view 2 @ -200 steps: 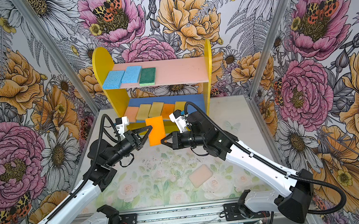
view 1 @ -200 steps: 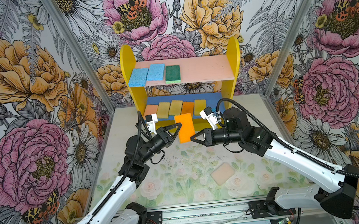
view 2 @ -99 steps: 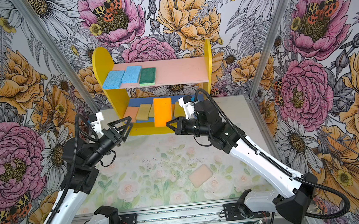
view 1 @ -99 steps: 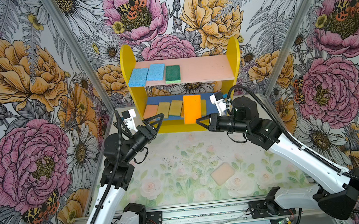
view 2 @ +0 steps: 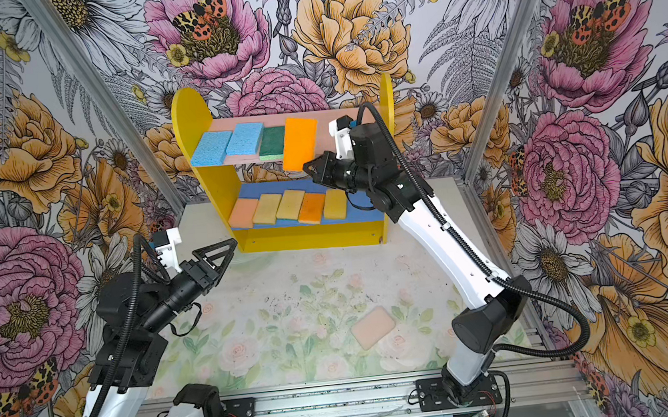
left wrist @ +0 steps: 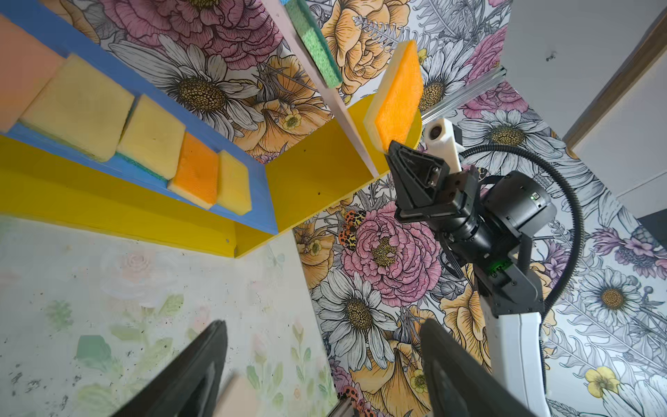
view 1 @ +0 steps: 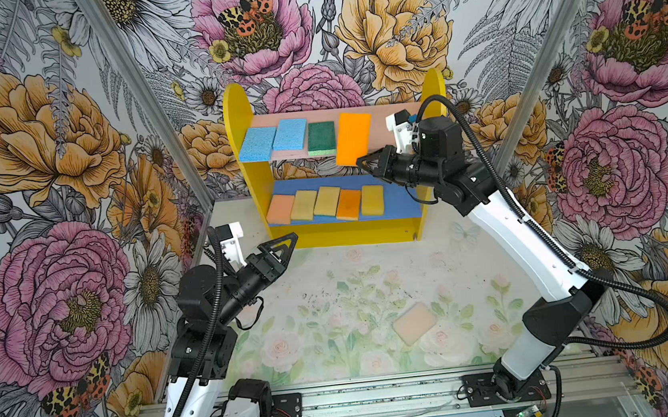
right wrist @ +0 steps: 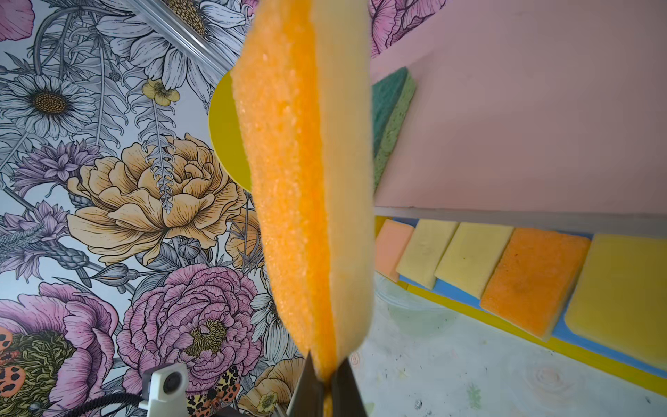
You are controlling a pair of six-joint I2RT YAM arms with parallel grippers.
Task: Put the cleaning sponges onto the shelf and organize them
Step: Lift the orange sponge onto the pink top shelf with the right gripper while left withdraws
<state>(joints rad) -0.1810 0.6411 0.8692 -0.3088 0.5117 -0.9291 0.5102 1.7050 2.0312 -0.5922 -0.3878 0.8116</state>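
My right gripper will next move the orange sponge outward and down onto the bare pink board beside the dark green sponge and release it, as that spot is empty.
The shelf [view 1: 239, 114] [view 2: 189, 115] stands at the back of the table. My right gripper [view 1: 361, 161] [right wrist: 323, 375] is shut on the lower end of an orange sponge [view 1: 352, 137] [view 2: 299, 142] [right wrist: 288, 180]. The sponge is held upright over the pink upper board, just right of the dark green sponge [view 1: 321, 137] and two blue sponges [view 1: 258, 143]. Several peach, yellow and orange sponges [view 1: 348, 204] lie in a row on the blue lower board. A peach sponge [view 1: 415, 323] lies on the table. My left gripper [view 1: 285, 245] [left wrist: 323, 328] hangs open and empty left of the shelf's front.
Floral walls close in the table on three sides, with metal corner posts [view 1: 146, 102] beside the shelf. The right part of the pink upper board [view 1: 378, 121] is bare. A metal rail [view 1: 384, 397] runs along the front edge.
My left gripper opened, let go of the orange sponge and drew back to the left. My right gripper carried the sponge up from in front of the lower board to the upper board.
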